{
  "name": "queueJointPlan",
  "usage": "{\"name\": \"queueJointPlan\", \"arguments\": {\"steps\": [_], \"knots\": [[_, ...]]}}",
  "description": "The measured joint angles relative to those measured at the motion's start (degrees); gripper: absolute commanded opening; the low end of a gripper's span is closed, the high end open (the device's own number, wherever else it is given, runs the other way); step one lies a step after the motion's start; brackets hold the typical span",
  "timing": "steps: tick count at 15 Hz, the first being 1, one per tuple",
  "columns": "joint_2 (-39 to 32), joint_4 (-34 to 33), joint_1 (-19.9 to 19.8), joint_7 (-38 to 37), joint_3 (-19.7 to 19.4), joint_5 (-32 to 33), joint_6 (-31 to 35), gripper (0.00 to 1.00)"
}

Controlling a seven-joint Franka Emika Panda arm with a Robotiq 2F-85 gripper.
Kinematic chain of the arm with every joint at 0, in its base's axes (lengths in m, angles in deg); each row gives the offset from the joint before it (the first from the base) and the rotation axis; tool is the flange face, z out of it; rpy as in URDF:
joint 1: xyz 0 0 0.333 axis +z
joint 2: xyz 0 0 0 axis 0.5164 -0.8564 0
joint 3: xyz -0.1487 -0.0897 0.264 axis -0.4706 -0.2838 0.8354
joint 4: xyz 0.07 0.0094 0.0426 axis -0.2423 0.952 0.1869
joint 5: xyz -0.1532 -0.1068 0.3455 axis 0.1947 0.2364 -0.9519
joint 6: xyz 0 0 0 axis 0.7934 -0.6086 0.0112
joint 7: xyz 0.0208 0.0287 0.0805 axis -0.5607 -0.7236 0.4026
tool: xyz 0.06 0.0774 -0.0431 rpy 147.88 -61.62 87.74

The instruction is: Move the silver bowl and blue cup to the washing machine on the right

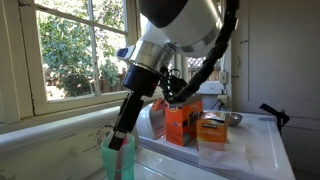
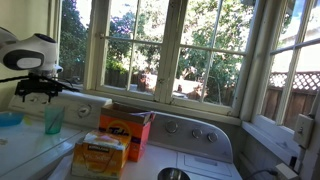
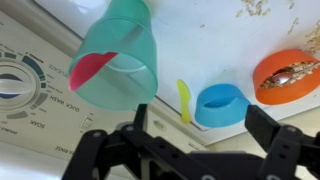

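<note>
My gripper should move toward the teal cup and lower its fingers on both sides of the cup's rim nearest the yellow-green knife. The cup is off to the side of the fingers.
The blue cup stands upright on a flat white washing machine top, close to a dial panel. In the wrist view the blue cup has something red inside. My gripper is open and empty, just above the cup and off to its side, with nothing between the fingers. The silver bowl sits apart on the other white machine, beyond two orange boxes.
A blue bowl, a yellow-green knife and an orange bowl holding food lie on the same white top near the cup. A second orange box stands in front. Windows run behind both machines.
</note>
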Motion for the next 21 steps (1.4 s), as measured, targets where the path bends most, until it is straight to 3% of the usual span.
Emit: {"name": "queueJointPlan", "arguments": {"steps": [8,9,10,19,21], "knots": [[-4.2,-2.9,3.9,-2.9,-3.9,11.0,1.5,1.00],[-4.7,-3.3,4.2,-3.4,-4.1,12.0,1.5,0.79],[-5.3,-3.7,4.4,-3.5,-4.2,12.4,1.5,0.75],[-9.0,-6.7,4.9,-3.8,-4.2,14.5,1.5,0.05],[-9.3,-7.1,4.9,-4.0,-4.2,15.0,1.5,0.00]]}}
